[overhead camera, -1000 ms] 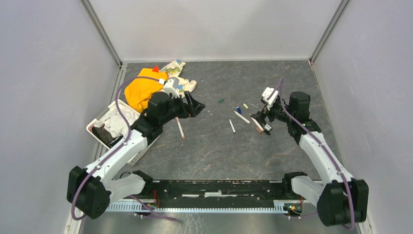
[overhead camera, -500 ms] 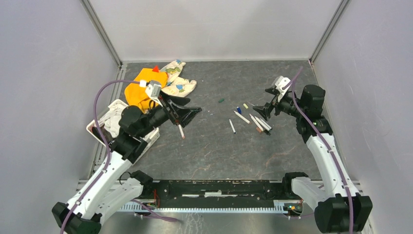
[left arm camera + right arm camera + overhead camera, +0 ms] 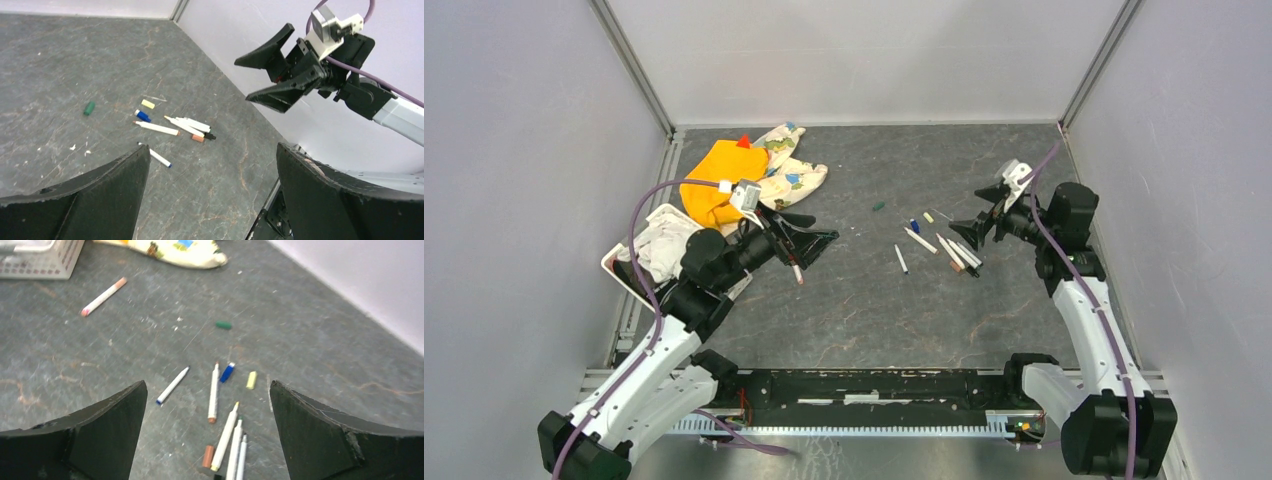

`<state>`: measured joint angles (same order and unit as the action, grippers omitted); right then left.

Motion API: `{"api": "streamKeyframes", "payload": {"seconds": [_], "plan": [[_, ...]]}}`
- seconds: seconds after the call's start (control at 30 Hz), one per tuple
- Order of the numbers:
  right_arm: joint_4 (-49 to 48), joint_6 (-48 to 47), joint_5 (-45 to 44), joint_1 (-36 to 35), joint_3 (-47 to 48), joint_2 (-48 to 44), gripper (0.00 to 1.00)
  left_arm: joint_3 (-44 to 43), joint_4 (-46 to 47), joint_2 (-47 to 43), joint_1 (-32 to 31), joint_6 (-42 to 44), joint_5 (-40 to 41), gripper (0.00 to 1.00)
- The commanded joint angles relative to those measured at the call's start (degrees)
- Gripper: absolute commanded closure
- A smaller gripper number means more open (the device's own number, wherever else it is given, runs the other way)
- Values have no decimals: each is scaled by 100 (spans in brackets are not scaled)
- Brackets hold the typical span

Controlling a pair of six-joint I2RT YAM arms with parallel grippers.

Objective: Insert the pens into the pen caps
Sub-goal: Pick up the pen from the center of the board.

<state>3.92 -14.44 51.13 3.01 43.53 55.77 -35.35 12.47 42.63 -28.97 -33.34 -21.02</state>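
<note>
I will next move my right gripper to the left in the top view and down onto the tail half of the pen beside the blue cap, because the tabletop is bare on either side of it.
Several white pens lie on the dark table: a close bunch (image 3: 957,252) (image 3: 232,440), two singles (image 3: 919,240) (image 3: 901,259), and one more pen (image 3: 796,268) (image 3: 103,296) near the left arm. The pen caps lie behind them: dark green (image 3: 878,206) (image 3: 89,108), blue (image 3: 914,224) (image 3: 227,372), cream (image 3: 929,216) (image 3: 251,380). A brown cap (image 3: 208,456) rests by the bunch. My left gripper (image 3: 819,228) (image 3: 212,150) hangs open above the lone pen. My right gripper (image 3: 969,208) (image 3: 207,385) is open and raised just right of the bunch. Both are empty.
An orange cloth (image 3: 714,185) and a patterned cloth (image 3: 789,170) lie at the back left. A white basket (image 3: 629,262) holding a pale cloth sits at the left edge, partly under the left arm. Grey walls close in three sides.
The right gripper has lifted off the pen bunch and drawn back to the right. The left arm has pulled back and raised its gripper, jaws opening slightly wider. The pens stay put.
</note>
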Motion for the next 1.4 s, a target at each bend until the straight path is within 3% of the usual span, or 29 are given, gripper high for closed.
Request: {"api": "streamKeyframes", "payload": {"seconds": [0.0, 0.07, 0.17, 0.33, 0.6, 1.07, 1.37], "plan": [[-754, -519, 854, -7, -725, 130, 2, 249, 92, -26, 11, -202, 276, 0], [-785, -794, 680, -115, -875, 257, 2, 334, 162, -36, 13, -208, 347, 0], [10, -1546, -117, -582, -582, 684, 2, 479, 362, -57, 14, -233, 441, 0], [708, -1988, -1077, -1245, 81, 1568, 12, 590, 666, 97, 14, -247, 453, 0], [1739, -1923, -1651, -1604, 1776, 3317, 34, 435, 502, 174, 14, -211, 205, 1], [1561, -1497, -2954, -2159, 1971, 4336, 39, 672, 689, 210, 14, 72, 535, 1], [1439, -1380, -3052, -2157, 1905, 4442, 40, 640, 880, 508, 13, -8, 455, 1]]}}
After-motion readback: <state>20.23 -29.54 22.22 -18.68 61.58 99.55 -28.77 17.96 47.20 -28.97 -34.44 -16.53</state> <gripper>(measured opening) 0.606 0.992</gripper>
